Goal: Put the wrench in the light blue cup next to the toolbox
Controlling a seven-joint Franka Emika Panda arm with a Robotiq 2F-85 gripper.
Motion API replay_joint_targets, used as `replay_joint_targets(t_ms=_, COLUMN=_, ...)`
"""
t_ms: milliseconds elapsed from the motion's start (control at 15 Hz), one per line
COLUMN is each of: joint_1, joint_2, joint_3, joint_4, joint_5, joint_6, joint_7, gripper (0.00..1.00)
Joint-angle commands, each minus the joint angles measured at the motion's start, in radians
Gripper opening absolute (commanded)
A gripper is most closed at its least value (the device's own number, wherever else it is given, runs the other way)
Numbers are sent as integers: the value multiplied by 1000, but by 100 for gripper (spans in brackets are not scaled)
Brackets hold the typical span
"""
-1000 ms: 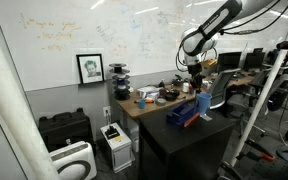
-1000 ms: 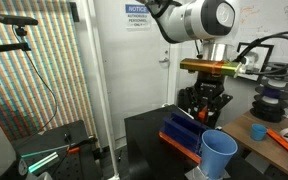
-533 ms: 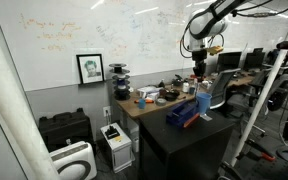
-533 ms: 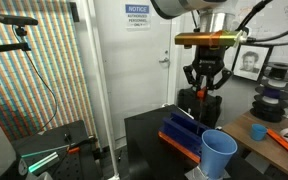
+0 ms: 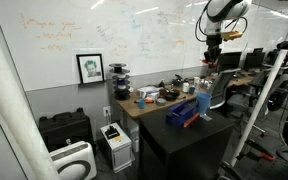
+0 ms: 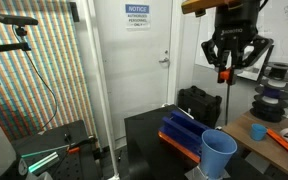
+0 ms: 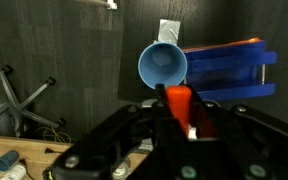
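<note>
My gripper already has the wrench over the opening of the light blue cup, so next it should bring the wrench down.
My gripper is shut on the wrench, which hangs down by its orange handle, high above the black table. The light blue cup stands upright and open beside the dark blue toolbox with orange-red parts. In the wrist view the cup lies just beyond the wrench handle, with the toolbox to its right. The gripper, cup and toolbox are small in an exterior view.
The black table holds the toolbox and cup near its edge. A wooden desk with cluttered tools stands behind it. An office chair base is on the floor. A black case sits behind the toolbox.
The gripper has risen well above the table with the wrench in it and shifted sideways toward the cup. The cup and toolbox have not moved.
</note>
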Motion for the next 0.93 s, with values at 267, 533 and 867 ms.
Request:
replay_joint_targets(t_ms=267, joint_1=-28, joint_2=145, joint_3=-25, joint_4=40, joint_5=61, joint_6=-8, joint_7=0, gripper=15)
replay_joint_targets(t_ms=533, joint_1=-33, joint_2=249, joint_3=-19, joint_4=55, joint_5=94, joint_6=-23, joint_7=3, gripper=16)
replay_joint_targets(t_ms=867, joint_1=-29, joint_2=258, joint_3=-24, joint_4=46, joint_5=66, joint_6=-30, joint_7=49, gripper=47)
